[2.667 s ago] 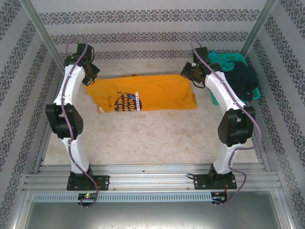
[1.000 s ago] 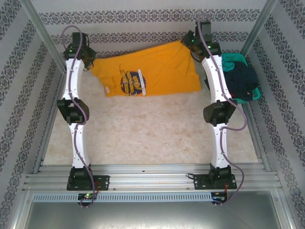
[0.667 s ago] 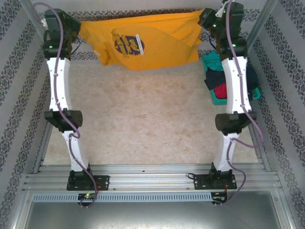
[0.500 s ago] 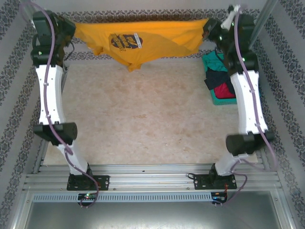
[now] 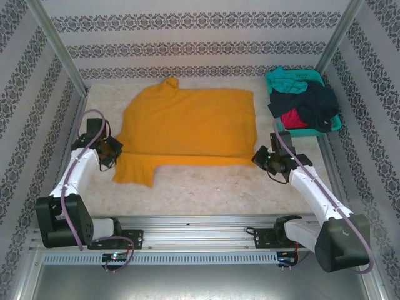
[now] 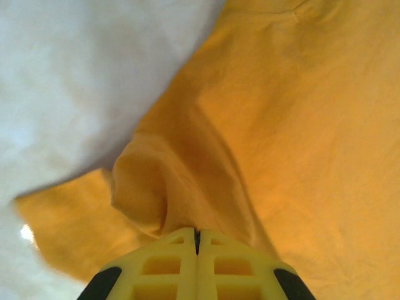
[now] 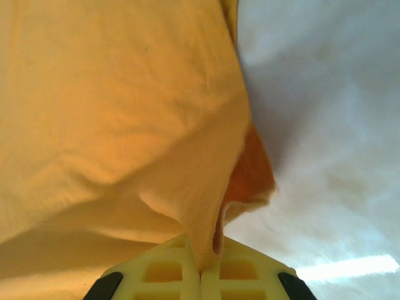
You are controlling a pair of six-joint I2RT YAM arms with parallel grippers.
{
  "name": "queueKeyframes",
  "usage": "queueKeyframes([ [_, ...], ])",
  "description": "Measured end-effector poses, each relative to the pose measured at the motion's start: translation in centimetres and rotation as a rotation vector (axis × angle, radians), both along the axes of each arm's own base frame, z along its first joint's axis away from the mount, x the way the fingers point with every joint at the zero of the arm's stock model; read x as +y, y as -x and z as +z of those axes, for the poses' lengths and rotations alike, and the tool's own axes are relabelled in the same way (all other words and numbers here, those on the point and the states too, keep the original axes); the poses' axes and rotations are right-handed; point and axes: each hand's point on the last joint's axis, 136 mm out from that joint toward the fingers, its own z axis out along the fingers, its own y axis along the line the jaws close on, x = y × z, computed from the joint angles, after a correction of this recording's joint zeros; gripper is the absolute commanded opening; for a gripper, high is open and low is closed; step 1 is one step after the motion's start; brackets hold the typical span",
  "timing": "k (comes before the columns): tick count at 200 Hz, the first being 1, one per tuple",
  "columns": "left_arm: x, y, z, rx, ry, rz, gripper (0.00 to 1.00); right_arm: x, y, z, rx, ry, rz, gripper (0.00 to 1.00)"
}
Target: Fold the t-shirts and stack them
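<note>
The open part of the bare near tabletop lies back of my left gripper, so it will draw the t-shirt's pinched edge back toward there and release the t-shirt.
The orange-yellow t-shirt (image 5: 187,128) lies spread flat on the table, plain side up, one sleeve pointing toward the near left. My left gripper (image 5: 116,150) is shut on the shirt's left edge; in the left wrist view the cloth (image 6: 262,125) bunches up between the yellow fingers (image 6: 162,265). My right gripper (image 5: 257,157) is shut on the shirt's near right corner; the right wrist view has a fold of the cloth (image 7: 125,112) pinched between the fingers (image 7: 244,269). More t-shirts, teal, dark navy (image 5: 309,100) and red (image 5: 294,119), are piled in the basket.
The teal mesh basket (image 5: 314,77) stands at the far right corner of the table. Metal frame posts and patterned walls close in the left, right and far sides. The pale tabletop (image 5: 206,184) lies bare between the shirt and the arm bases.
Both arms swung the shirt up high at the back, then brought it down and toward the near edge. It now lies flat with the printed side down.
</note>
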Motion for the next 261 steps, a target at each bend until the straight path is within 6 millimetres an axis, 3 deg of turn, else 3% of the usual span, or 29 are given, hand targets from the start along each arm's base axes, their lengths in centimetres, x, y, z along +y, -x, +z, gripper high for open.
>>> queueKeyframes([
  [24, -0.2, 1.9, -3.3, 0.098, 0.01, -0.004, 0.0, -0.1, 0.6, -1.8, 0.057, 0.007, -0.005, 0.0],
  [43, -0.3, 2.6, -4.5, 0.133, 0.014, -0.008, 0.0, -0.1, 0.6, -2.7, 0.089, 0.013, -0.004, 0.0],
  [113, -0.5, 4.4, -6.1, 0.191, 0.003, -0.038, 0.01, -0.4, 2.5, -6.5, 0.227, 0.033, -0.003, 0.0],
  [141, -0.2, 5.1, -5.7, 0.206, -0.019, -0.045, 0.0, 0.0, 3.7, -6.7, 0.269, 0.029, -0.006, 0.0],
  [168, 0.0, 5.9, -5.5, 0.224, -0.04, -0.052, 0.02, 0.6, 6.1, -5.7, 0.279, 0.023, 0.002, 0.0],
  [178, 0.1, 6.0, -5.5, 0.231, -0.044, -0.055, 0.12, 0.6, 6.8, -5.2, 0.269, 0.012, -0.007, 0.07],
  [186, 0.1, 6.1, -5.5, 0.237, -0.045, -0.058, 0.23, 0.5, 7.4, -4.9, 0.262, 0.002, -0.017, 0.24],
  [201, 0.3, 6.2, -5.2, 0.244, -0.061, -0.063, 0.54, 0.5, 8.2, -4.7, 0.264, -0.013, -0.032, 0.52],
  [211, 0.7, 5.9, -4.7, 0.24, -0.079, -0.072, 0.74, 0.4, 8.6, -4.4, 0.261, -0.014, -0.035, 0.64],
  [230, 1.5, 4.4, -2.8, 0.194, -0.127, -0.08, 0.96, 0.0, 8.4, -3.8, 0.233, 0.006, -0.034, 0.73],
  [261, 1.9, -1.2, 1.8, 0.07, -0.207, -0.133, 1.0, -0.5, 5.1, -2.2, 0.151, 0.065, -0.022, 0.74],
])
